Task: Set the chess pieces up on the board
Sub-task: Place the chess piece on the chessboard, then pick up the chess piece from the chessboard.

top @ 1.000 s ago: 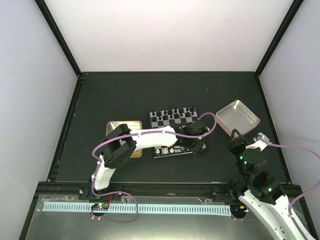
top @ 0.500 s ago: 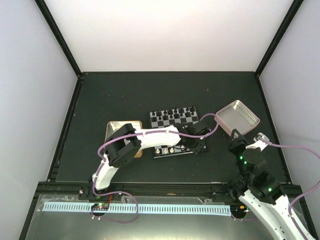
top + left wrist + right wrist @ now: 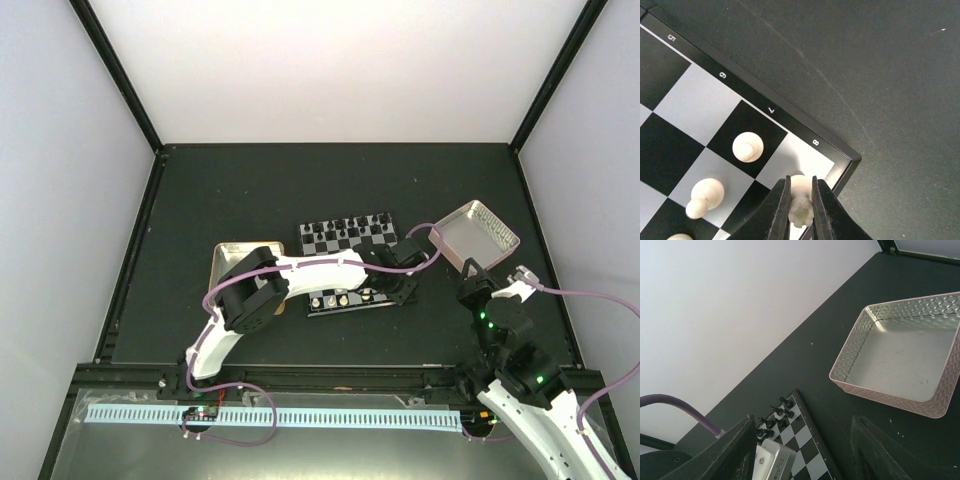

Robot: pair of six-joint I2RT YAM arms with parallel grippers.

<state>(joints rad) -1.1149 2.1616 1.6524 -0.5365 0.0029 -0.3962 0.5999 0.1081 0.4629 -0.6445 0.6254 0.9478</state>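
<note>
My right gripper needs to swing down next onto the board's side by the tin tray, because that side is below it and to its left in the top view.
The black and white board [image 3: 352,262] lies mid-table. My left gripper [image 3: 801,200] is shut on a cream rook [image 3: 800,205] and holds it over the white corner square by the rim mark 8 [image 3: 810,160]. In the top view this gripper [image 3: 402,283] is at the board's near right corner. Cream pieces [image 3: 748,147] stand on the neighbouring squares, and one [image 3: 704,196] leans to the left. Black pieces [image 3: 779,413] stand along the board's far rows [image 3: 350,228]. My right gripper [image 3: 802,460] is open and empty, well right of the board [image 3: 470,275].
A pink-sided square tray [image 3: 475,235] stands right of the board and looks empty in the right wrist view [image 3: 900,355]. A gold-rimmed tin tray [image 3: 225,262] lies left of the board, partly under my left arm. The left arm's cable [image 3: 425,240] arcs over the board's right edge.
My left gripper has moved to the right along the board's near row, to the corner, and has carried the cream rook there. The right arm has not moved.
</note>
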